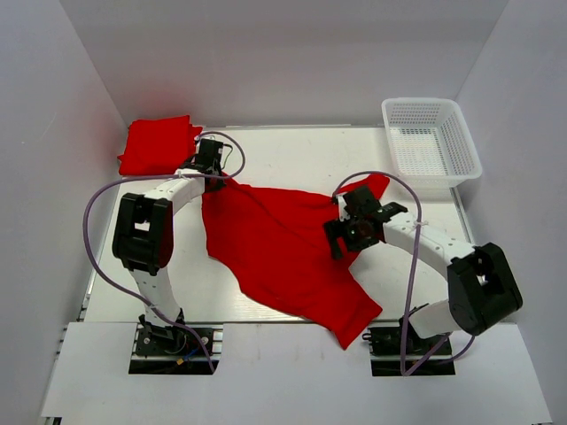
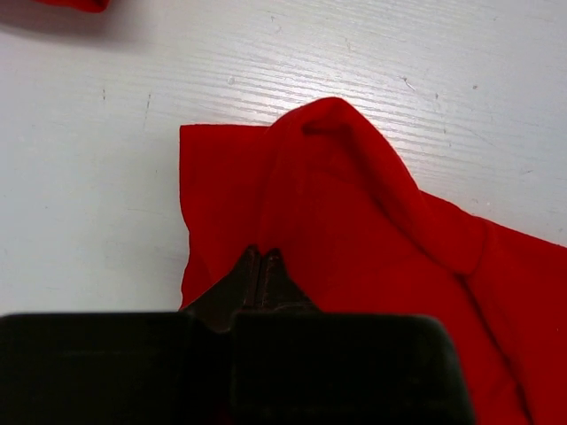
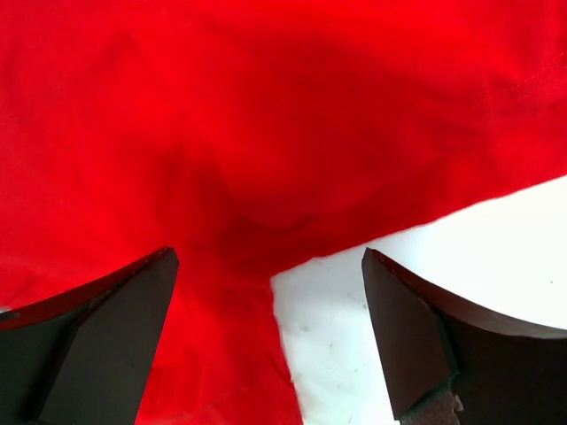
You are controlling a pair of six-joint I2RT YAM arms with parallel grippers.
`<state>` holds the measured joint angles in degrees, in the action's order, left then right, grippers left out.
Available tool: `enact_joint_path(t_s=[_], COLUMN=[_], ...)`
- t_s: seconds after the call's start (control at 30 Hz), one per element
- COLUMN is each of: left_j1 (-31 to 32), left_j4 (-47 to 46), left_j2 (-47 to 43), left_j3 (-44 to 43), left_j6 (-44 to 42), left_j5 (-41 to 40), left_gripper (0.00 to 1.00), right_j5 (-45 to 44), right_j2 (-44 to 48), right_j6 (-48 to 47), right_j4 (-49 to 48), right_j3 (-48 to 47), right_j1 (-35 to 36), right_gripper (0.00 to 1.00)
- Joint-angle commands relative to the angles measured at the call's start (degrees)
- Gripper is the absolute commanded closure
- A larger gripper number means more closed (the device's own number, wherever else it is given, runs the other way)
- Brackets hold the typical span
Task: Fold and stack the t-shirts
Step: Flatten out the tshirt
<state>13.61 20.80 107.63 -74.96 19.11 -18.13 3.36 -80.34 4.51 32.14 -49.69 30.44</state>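
The small fold beside the notch in the shirt's edge is in line with my right gripper's open fingers, so my right gripper should lower next to close on it.
An unfolded red t-shirt lies crumpled across the middle of the table, its lower end hanging over the near edge. A folded red t-shirt lies at the back left. My left gripper is shut on the spread shirt's back left corner. In the left wrist view its tips are pinched together in the cloth. My right gripper is open over the shirt's right edge. In the right wrist view its fingers straddle red cloth and bare table.
A white mesh basket stands at the back right with nothing in it. Grey walls close in the left, right and back sides. A corner of the folded shirt shows at the top of the left wrist view.
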Motion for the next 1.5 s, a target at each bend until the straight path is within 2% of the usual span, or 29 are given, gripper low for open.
enact_joint_path(t_s=[0.0,0.1,0.23,0.33,0.37,0.4,0.47,0.53,0.63,0.9,1.2,1.47], left_j1=[-0.2,-0.2,-0.2,-0.2,-0.2,-0.2,-0.2,-0.2,-0.2,-0.2,-0.2,-0.2], left_j4=[-0.7,-0.7,-0.7,-0.7,-0.7,-0.7,-0.7,-0.7,-0.7,-0.7,-0.7,-0.7], left_j2=[-4.2,-4.2,-4.2,-4.2,-4.2,-4.2,-4.2,-4.2,-4.2,-4.7,-4.7,-4.7], left_j3=[0.3,0.8,0.8,0.8,0.8,0.8,1.3,1.3,1.3,1.3,1.8,1.8], left_j6=[0.0,0.0,0.0,0.0,0.0,0.0,0.0,0.0,0.0,0.0,0.0,-0.7], left_j5=[0.8,0.8,0.3,0.3,0.3,0.3,0.3,0.3,0.3,0.3,0.3,-0.2], left_gripper=[1.0,1.0,1.0,1.0,1.0,1.0,1.0,1.0,1.0,1.0,1.0,1.0], right_j5=[-5.0,-8.8,-9.6,-11.2,-12.0,-12.3,-12.4,-12.1,-10.4,0.6,-3.0,-9.9], right_j2=[-2.4,-4.9,-5.4,-6.6,-6.7,-6.6,-6.8,-7.2,-7.6,-5.4,-6.6,-7.9], right_j6=[1.8,2.1,2.4,2.8,3.5,3.5,3.5,3.3,2.4,0.7,2.1,4.0], right_j4=[-3.1,-3.9,-6.1,-6.2,-6.4,-6.6,-7.3,-6.3,-6.4,-7.6,-7.5,-6.7], right_j3=[0.3,0.4,-0.1,-0.2,-0.1,0.1,0.3,-0.4,-0.7,1.1,0.6,0.0], right_j1=[1.0,2.0,2.1,2.7,2.7,2.7,2.5,2.5,2.8,3.2,3.1,3.0], right_gripper=[0.1,0.11,0.18,0.33,0.47,0.53,0.53,0.48,0.48,0.44,0.43,0.74])
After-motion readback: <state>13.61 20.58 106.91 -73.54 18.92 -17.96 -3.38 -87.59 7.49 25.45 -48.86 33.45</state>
